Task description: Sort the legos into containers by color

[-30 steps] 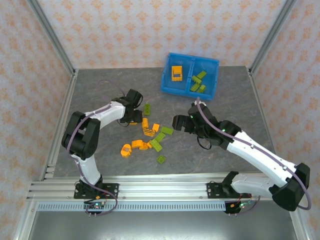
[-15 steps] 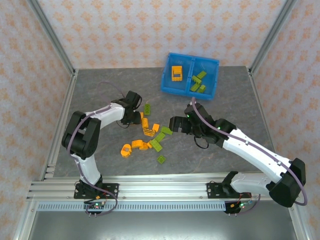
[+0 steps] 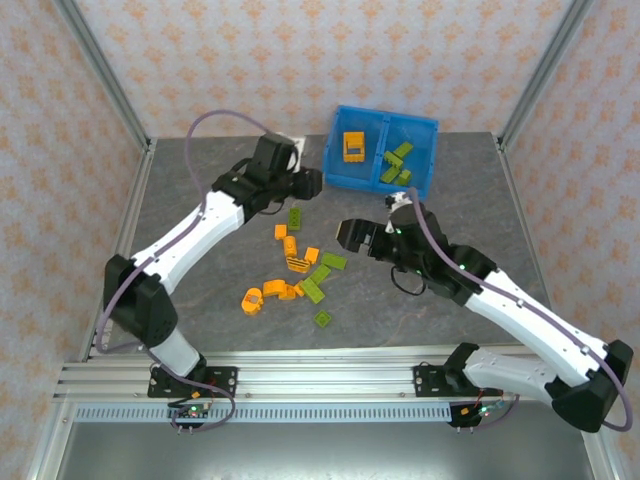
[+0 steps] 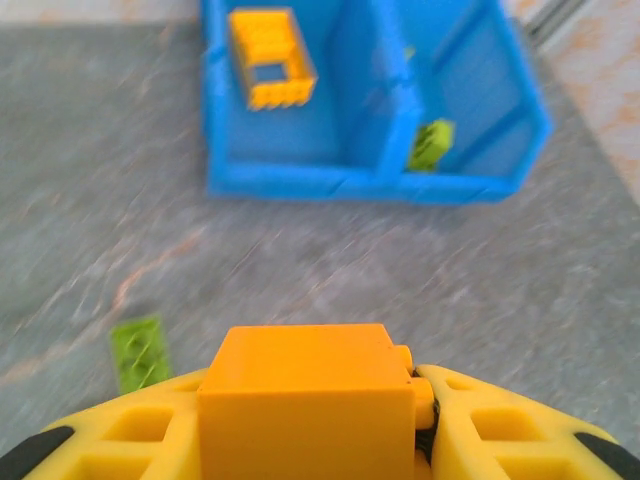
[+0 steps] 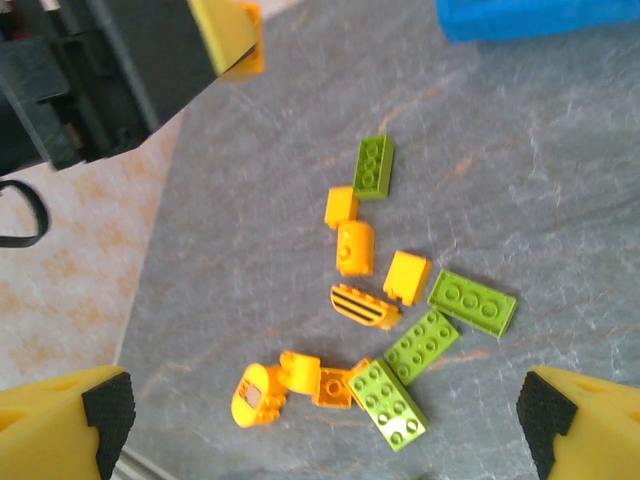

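Note:
The container with the orange window-frame piece (image 3: 352, 146) lies outward of the left gripper, so the left gripper will next move outward over it and let go of the orange brick.
My left gripper (image 3: 308, 183) (image 4: 310, 425) is shut on an orange brick (image 4: 305, 395) and hangs just left of the blue bin (image 3: 365, 184) (image 4: 330, 185). The bin's left container holds an orange window-frame piece (image 3: 352, 146) (image 4: 268, 57). Its right container holds green pieces (image 3: 398, 165) (image 4: 430, 143). My right gripper (image 3: 352, 237) (image 5: 320, 420) stands wide open above the right side of the loose legos (image 3: 295, 265), with nothing between its fingers. Below it lie orange pieces (image 5: 355, 245) and green plates (image 5: 472, 300).
A single green plate (image 3: 297, 215) (image 4: 138, 350) lies on the table under my left arm. Another green piece (image 3: 323, 318) sits apart near the front. Metal frame posts (image 3: 100, 70) and patterned walls enclose the grey table (image 3: 200, 300).
My left gripper closed on the orange brick at the pile, lifted it and swung up and right toward the bin. My right gripper stayed open and drifted slightly left over the pile.

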`<state>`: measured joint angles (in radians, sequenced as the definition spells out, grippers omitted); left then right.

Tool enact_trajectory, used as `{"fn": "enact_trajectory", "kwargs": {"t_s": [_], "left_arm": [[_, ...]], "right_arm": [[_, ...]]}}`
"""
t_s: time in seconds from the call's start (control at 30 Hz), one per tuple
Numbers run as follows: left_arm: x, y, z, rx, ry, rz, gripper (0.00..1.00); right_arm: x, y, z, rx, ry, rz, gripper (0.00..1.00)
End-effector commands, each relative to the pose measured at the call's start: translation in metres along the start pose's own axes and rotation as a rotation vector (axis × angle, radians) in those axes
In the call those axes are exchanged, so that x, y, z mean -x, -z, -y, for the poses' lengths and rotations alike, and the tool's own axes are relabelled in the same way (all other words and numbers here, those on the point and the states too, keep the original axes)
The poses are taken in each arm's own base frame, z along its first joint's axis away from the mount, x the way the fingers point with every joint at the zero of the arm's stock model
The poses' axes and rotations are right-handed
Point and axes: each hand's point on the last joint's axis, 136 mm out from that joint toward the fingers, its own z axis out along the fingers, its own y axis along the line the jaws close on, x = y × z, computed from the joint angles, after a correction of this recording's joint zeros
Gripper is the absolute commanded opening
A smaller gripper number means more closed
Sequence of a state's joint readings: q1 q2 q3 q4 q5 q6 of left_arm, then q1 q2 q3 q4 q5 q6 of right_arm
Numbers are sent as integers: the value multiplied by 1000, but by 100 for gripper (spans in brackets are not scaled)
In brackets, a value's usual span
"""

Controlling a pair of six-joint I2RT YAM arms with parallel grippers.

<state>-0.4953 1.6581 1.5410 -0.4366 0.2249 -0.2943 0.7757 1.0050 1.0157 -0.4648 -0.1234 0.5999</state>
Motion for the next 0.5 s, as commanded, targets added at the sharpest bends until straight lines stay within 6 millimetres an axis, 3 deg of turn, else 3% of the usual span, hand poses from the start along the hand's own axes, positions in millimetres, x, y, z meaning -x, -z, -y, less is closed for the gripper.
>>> {"fn": "enact_trajectory", "kwargs": {"t_s": [0.0, 0.07, 0.2, 0.47], "left_arm": [[39, -24, 18, -27, -67, 88, 37], [60, -39, 24, -31, -78, 123, 37], [83, -89, 27, -27, -83, 163, 36], [75, -179, 7, 64, -35, 121, 36]], "right_arm": [[19, 14, 13, -53, -40, 116, 99], [21, 20, 15, -65, -43, 125, 99], [23, 25, 19, -91, -27, 132, 99], [24, 26, 22, -111, 2, 126, 99]]}}
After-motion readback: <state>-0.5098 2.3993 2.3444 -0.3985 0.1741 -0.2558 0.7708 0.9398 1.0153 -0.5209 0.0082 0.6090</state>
